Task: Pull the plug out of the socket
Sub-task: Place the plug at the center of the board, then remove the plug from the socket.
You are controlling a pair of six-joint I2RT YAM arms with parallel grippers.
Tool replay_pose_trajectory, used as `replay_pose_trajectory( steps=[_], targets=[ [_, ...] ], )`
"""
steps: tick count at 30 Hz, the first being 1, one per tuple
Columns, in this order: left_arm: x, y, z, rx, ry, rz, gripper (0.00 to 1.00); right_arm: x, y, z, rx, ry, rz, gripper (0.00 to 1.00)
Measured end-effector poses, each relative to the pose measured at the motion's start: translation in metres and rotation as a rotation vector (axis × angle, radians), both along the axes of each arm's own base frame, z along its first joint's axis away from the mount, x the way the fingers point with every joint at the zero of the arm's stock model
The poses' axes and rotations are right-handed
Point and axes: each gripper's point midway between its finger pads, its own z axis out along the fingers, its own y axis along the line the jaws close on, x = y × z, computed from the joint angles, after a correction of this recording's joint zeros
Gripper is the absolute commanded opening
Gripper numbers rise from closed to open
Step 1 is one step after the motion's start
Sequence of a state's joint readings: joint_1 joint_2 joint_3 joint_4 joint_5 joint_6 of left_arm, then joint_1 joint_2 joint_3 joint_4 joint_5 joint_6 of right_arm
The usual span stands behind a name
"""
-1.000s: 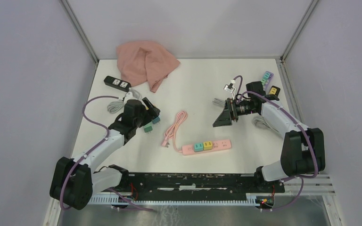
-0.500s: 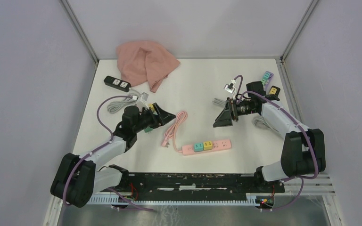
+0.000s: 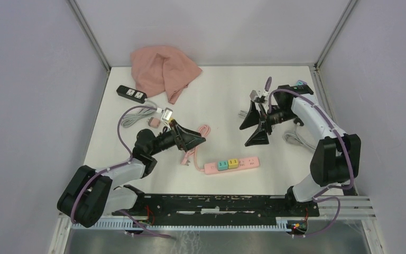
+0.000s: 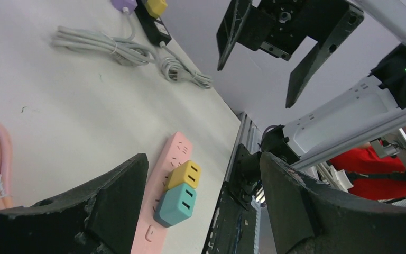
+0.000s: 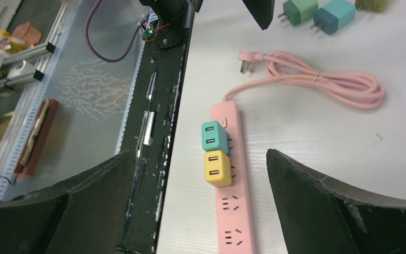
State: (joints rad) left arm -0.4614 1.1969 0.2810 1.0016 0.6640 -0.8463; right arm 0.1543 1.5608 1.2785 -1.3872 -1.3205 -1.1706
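Observation:
My right gripper moves down, back and to the left in the top view onto the yellow plug's near and far sides next, since the teal plug abuts it.
The pink socket strip lies near the table's front, with a teal plug and a yellow plug seated side by side in it. My left gripper hangs open to the left of the strip, above the pink cord. The left wrist view shows the teal plug and yellow plug between its spread fingers, some way off. My right gripper is open above and behind the strip. In its own view, both plugs lie below the wide gap, untouched.
A pink cloth lies at the back left, with a black power strip and a grey cable beside it. Another grey cable sits under the right arm. Loose green and teal plugs lie beyond the cord.
My left gripper has swung right from the loose plugs toward the pink strip, opening slightly. The right gripper has turned so that it faces down at the strip.

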Motion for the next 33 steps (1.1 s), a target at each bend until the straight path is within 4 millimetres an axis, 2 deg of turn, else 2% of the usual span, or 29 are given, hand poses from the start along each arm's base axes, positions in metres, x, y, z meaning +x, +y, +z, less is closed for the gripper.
replay_pose_trajectory(
  steps=[2, 6, 8, 11, 14, 17, 21, 25, 28, 30, 33],
  targets=[
    [-0.002, -0.001, 0.005, -0.013, -0.022, -0.013, 0.84, 0.002, 0.004, 0.003, 0.013, -0.054, 0.047, 1.0],
    [-0.005, -0.002, 0.007, -0.014, -0.036, -0.025, 0.84, -0.012, 0.011, 0.0, -0.028, -0.022, 0.1, 1.0],
    [-0.007, -0.002, 0.005, 0.003, -0.039, -0.023, 0.84, -0.012, 0.015, -0.014, -0.12, -0.022, 0.093, 1.0],
    [-0.009, 0.001, 0.005, 0.036, -0.067, 0.0, 0.85, -0.017, 0.015, -0.045, -0.293, -0.105, 0.033, 1.0],
    [-0.013, 0.003, 0.004, 0.064, -0.112, 0.026, 0.86, -0.015, 0.019, -0.044, -0.304, -0.174, -0.037, 1.0],
    [-0.022, 0.004, -0.006, 0.096, -0.177, 0.039, 0.87, -0.011, 0.024, -0.044, -0.262, -0.242, -0.06, 1.0],
    [-0.043, -0.003, -0.029, 0.147, -0.255, 0.003, 0.87, -0.024, 0.03, -0.072, -0.286, -0.257, -0.013, 0.98],
    [-0.067, -0.018, -0.043, 0.197, -0.385, -0.069, 0.86, -0.028, 0.035, -0.088, -0.316, -0.341, 0.05, 0.9],
    [-0.079, -0.028, -0.048, 0.233, -0.487, -0.115, 0.86, -0.032, 0.035, -0.101, -0.332, -0.412, 0.103, 0.76],
    [-0.081, -0.031, -0.055, 0.27, -0.549, -0.132, 0.83, -0.037, 0.033, -0.111, -0.353, -0.442, 0.139, 0.62],
    [-0.084, -0.037, -0.069, 0.335, -0.612, -0.172, 0.78, -0.039, 0.034, -0.12, -0.38, -0.474, 0.178, 0.54]
  ],
)
